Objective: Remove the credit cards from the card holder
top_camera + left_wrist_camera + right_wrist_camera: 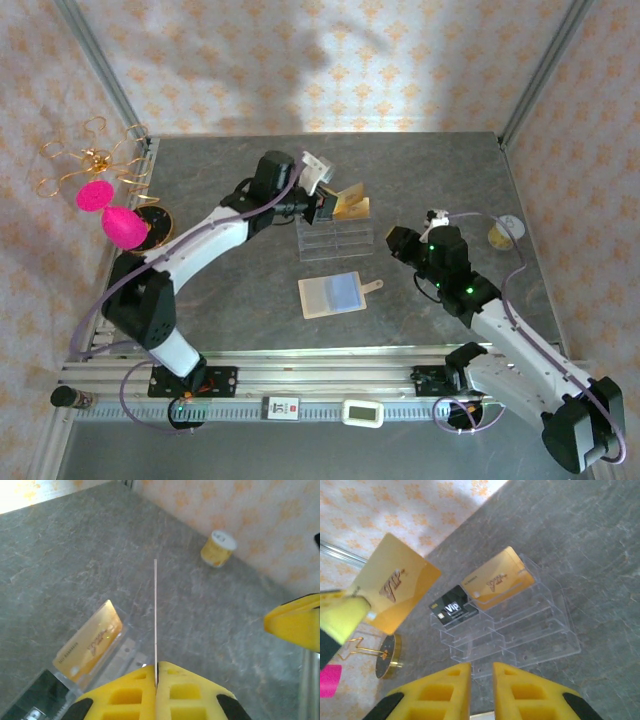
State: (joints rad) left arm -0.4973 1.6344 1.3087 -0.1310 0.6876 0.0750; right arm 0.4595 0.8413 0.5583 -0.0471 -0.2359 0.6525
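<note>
The card in my left gripper should go down into the tray's back slot (352, 212) (100, 654) below the gripper. Next I should tilt my left gripper down, lower the card and release it where a matching gold card stands.
The card holder (330, 296), a beige wallet with a snap tab, lies open and flat on the table, its bluish panel up. My left gripper (328, 206) hovers above the clear acrylic tray (336, 240), shut on a gold card (395, 591) that appears edge-on as a thin line (155, 620) in the left wrist view. A second gold card (499, 582) and a black card (453, 608) stand in the tray's back slots. My right gripper (481, 680) sits right of the tray, facing it, fingers a narrow gap apart with nothing between them.
A small yellow tub (499, 235) stands near the right wall. At the left are a pink object (112, 215) on a round dark base (156, 222) and a gold wire ornament (90, 160). Metal frame posts line the table's sides.
</note>
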